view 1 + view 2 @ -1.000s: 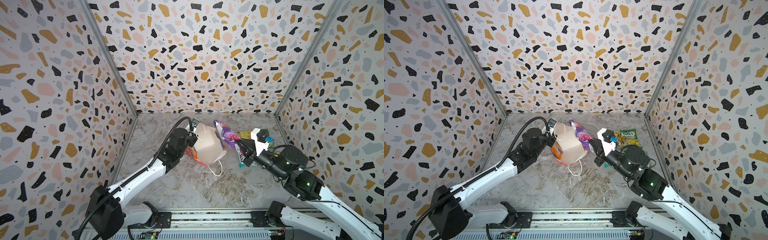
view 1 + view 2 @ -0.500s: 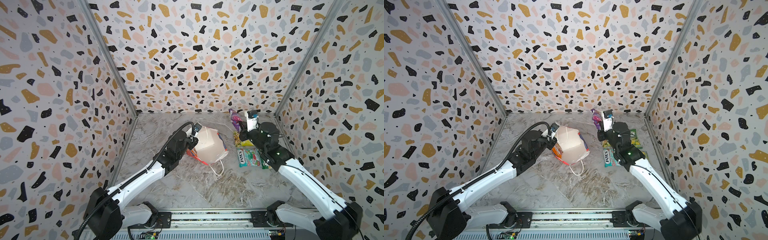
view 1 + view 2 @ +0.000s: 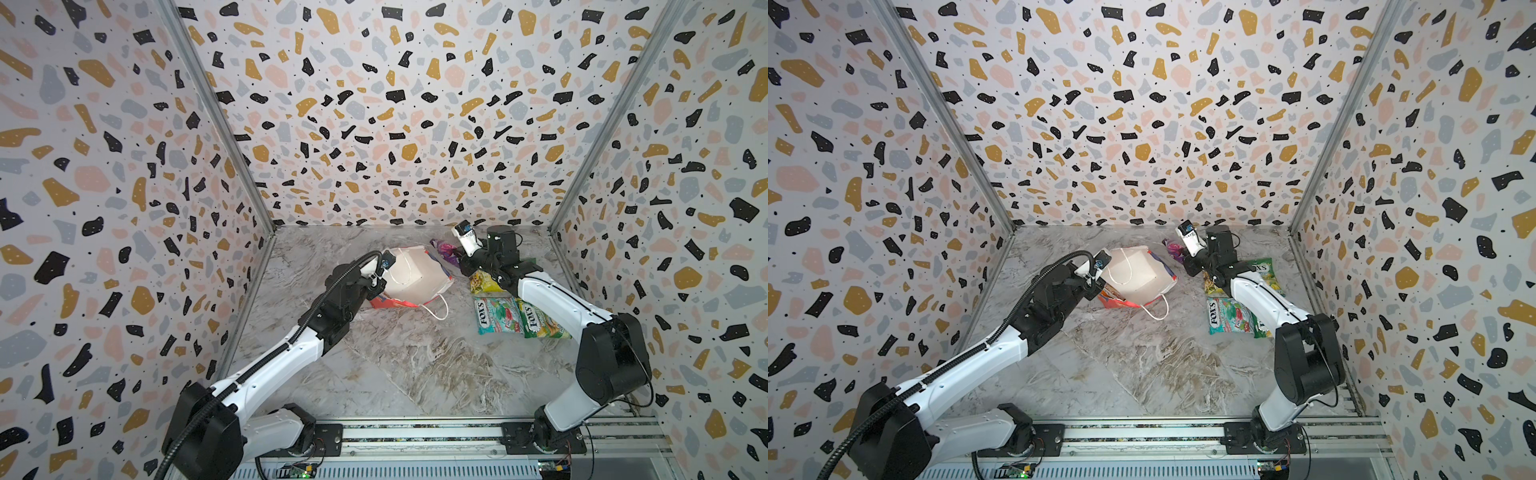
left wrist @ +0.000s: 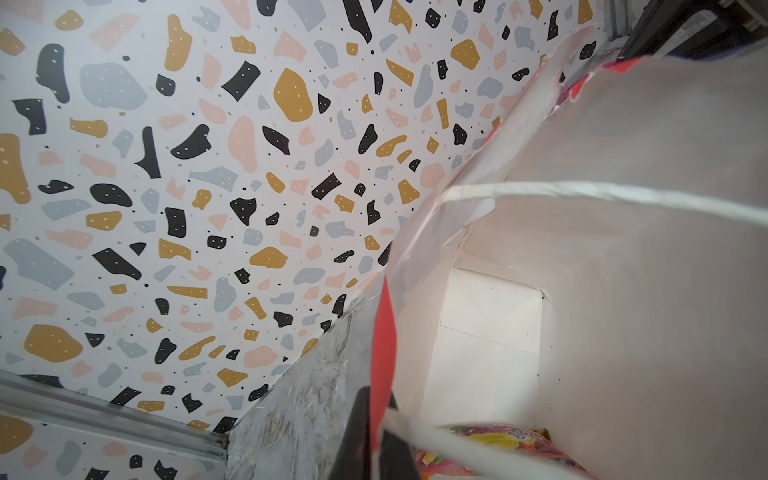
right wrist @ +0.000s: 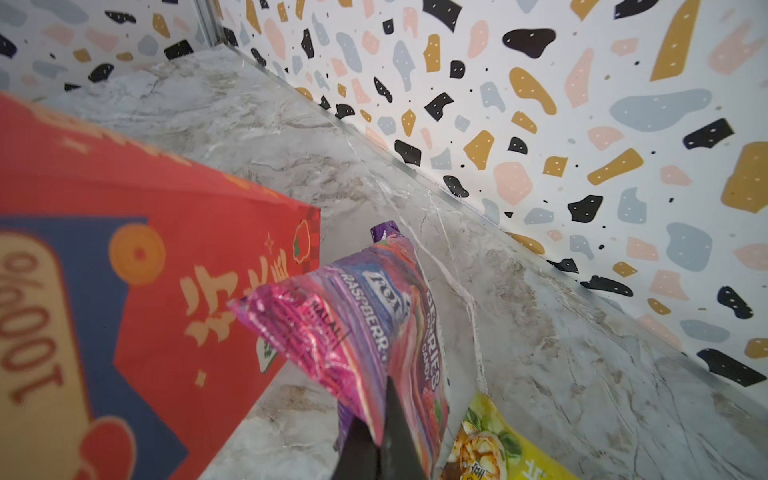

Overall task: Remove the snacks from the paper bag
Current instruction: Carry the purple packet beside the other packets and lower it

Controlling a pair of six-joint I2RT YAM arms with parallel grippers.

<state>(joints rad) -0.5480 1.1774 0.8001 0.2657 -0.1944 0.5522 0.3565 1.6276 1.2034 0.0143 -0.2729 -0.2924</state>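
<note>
Next I will lower my right gripper to the bare tabletop below it, between bag (image 3: 409, 278) and yellow snack, and release the purple snack clear of the bag.
The red paper bag (image 3: 409, 278) (image 3: 1138, 274) lies tilted with its white inside facing up, between the two arms. My left gripper (image 3: 376, 286) (image 4: 376, 440) is shut on the bag's red rim (image 4: 382, 332). An orange-pink snack (image 4: 498, 440) (image 3: 388, 302) lies in the bag by that rim. My right gripper (image 3: 460, 264) (image 5: 380, 428) is shut on a purple snack (image 5: 365, 320) (image 3: 444, 251), held just off the table to the right of the bag (image 5: 124, 249). A yellow snack (image 5: 494, 444) (image 3: 484, 282), a teal one (image 3: 496, 316) and a green one (image 3: 540, 322) lie on the table at the right.
Terrazzo-patterned walls (image 3: 374, 124) close in the marble table (image 3: 415, 365) on three sides. The bag's white cord handle (image 3: 436, 309) trails onto the table. A rail with both arm bases (image 3: 415, 436) runs along the front edge.
My right gripper has carried the purple snack down from the bag's mouth and to the back right. The left gripper has kept its hold and the bag has tipped slightly.
</note>
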